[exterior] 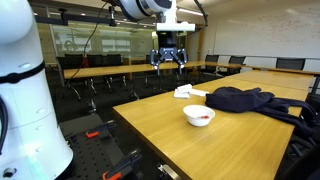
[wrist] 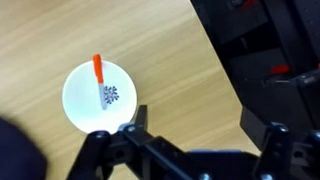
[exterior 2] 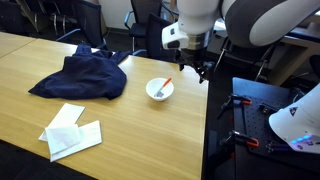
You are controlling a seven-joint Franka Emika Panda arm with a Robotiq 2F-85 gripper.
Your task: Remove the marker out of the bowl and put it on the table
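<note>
The marker's lower end is in the white bowl [wrist: 80, 108], so my gripper should next move outward over the bowl and down onto the red upper end of the marker.
The red marker [wrist: 98, 78] lies in the small white bowl [wrist: 80, 108], leaning on its rim. The bowl stands on the light-brown wooden table [wrist: 150, 50] near its edge. Both exterior views show the bowl [exterior: 199, 116] [exterior 2: 159, 90] with the marker [exterior 2: 165, 84] in it; in the first, the marker [exterior: 203, 117] shows as a small red spot. My gripper [wrist: 205, 125] hangs high above the table, to the side of the bowl, over the table's edge. Its fingers are spread wide and hold nothing. It also shows in both exterior views [exterior: 168, 57] [exterior 2: 198, 68].
A dark blue garment [exterior 2: 85, 77] lies on the table beyond the bowl, also seen in an exterior view [exterior: 245, 99]. White folded cloths [exterior 2: 70, 132] lie nearby. Black office chairs [exterior: 95, 85] and other tables stand behind. A black perforated base with red tools [exterior 2: 250, 105] lies beside the table.
</note>
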